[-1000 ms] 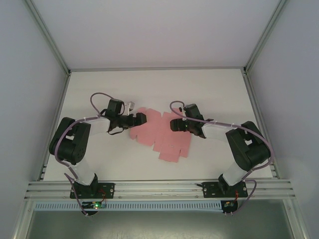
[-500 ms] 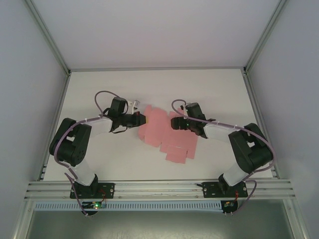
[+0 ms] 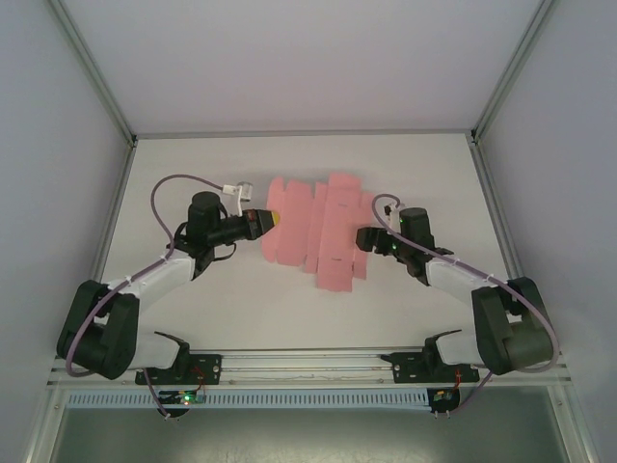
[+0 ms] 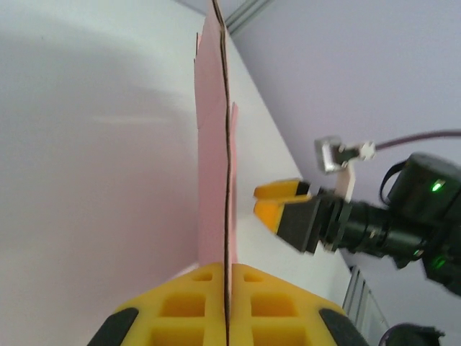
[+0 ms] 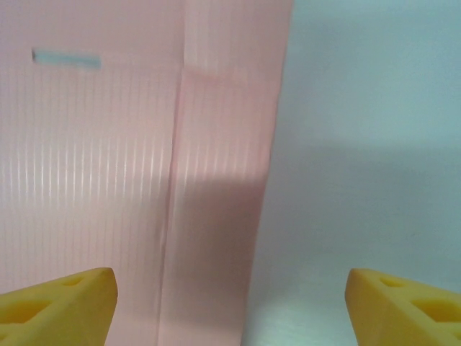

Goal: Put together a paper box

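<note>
Since the sheet's opposite edge is still in front of my right gripper's open fingers, not yet between them, I will raise my left gripper, draw it away from that arm and only then release the clamped edge (image 3: 274, 209) (image 4: 227, 241).
The paper box (image 3: 313, 231) is a flat pink die-cut sheet with flaps, raised at its left edge over the middle of the white table (image 3: 183, 169). My left gripper (image 3: 273, 220) is shut on the sheet's left edge. In the left wrist view the paper box (image 4: 212, 144) runs edge-on away from my left gripper (image 4: 227, 277), clamped between the yellow pads. My right gripper (image 3: 364, 238) stands open at the sheet's right edge, and it shows across the sheet as the right gripper (image 4: 272, 204). In the right wrist view the paper box (image 5: 144, 144) has a small slot (image 5: 66, 59); its right edge lies in front of the wide-apart fingers of my right gripper (image 5: 230, 310), not yet between them.
Grey walls and aluminium frame posts (image 3: 123, 125) enclose the table on three sides. A slotted rail (image 3: 308, 365) carrying both arm bases runs along the near edge. Bare table lies to the right of the sheet (image 5: 360, 144).
My left gripper shut on the sheet's left edge and rose, lifting that edge high above the table. My right gripper drew back to the right, staying open.
</note>
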Controlling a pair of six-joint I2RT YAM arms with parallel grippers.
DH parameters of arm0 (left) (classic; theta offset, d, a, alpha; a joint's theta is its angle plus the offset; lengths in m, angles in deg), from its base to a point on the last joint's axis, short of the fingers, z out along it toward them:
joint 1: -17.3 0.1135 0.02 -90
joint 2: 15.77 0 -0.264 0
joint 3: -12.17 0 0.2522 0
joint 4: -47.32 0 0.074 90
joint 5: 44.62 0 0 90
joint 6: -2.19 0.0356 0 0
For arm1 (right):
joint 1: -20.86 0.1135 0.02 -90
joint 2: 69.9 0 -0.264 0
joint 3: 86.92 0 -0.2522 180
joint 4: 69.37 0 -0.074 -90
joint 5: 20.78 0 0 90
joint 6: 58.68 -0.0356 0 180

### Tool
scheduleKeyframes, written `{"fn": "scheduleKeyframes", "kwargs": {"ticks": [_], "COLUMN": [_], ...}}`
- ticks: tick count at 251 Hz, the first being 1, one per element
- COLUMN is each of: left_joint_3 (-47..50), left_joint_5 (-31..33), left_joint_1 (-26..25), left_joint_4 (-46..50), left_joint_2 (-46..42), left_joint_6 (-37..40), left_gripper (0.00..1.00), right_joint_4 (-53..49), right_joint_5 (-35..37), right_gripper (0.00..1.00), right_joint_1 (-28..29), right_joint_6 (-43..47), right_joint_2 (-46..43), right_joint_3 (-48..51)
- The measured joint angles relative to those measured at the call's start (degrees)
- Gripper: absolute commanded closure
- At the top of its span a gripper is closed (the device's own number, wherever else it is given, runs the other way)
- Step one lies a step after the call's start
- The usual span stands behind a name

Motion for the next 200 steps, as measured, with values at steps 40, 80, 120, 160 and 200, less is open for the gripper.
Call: {"fn": "scheduleKeyframes", "kwargs": {"ticks": [40,80,120,160,200], "left_joint_3": [1.81,2.97,4.39,5.46,6.88], "left_joint_5": [-0.13,-0.87,-1.14,-0.70,0.02], "left_joint_1": [0.00,0.00,0.00,0.00,0.00], "left_joint_4": [-6.23,-10.80,-13.07,-13.86,-14.01], "left_joint_2": [-2.99,-5.99,-11.56,-16.24,-18.27], "left_joint_6": [-5.31,-9.33,-11.39,-12.17,-12.57], "left_gripper": [1.00,1.00,1.00,1.00,1.00], "right_joint_4": [8.11,12.31,15.93,23.56,31.50], "right_joint_5": [-9.49,-14.12,-17.00,-24.13,-31.19], "right_gripper": [0.18,0.18,0.20,0.28,0.54], "right_joint_1": [-1.14,-1.90,-4.87,-5.90,-5.77], "right_joint_6": [-1.44,-1.46,-1.44,-4.68,-10.60], "right_joint_2": [-0.63,-0.98,-1.01,-0.68,0.15], "right_joint_3": [5.14,5.25,5.25,5.18,3.69]}}
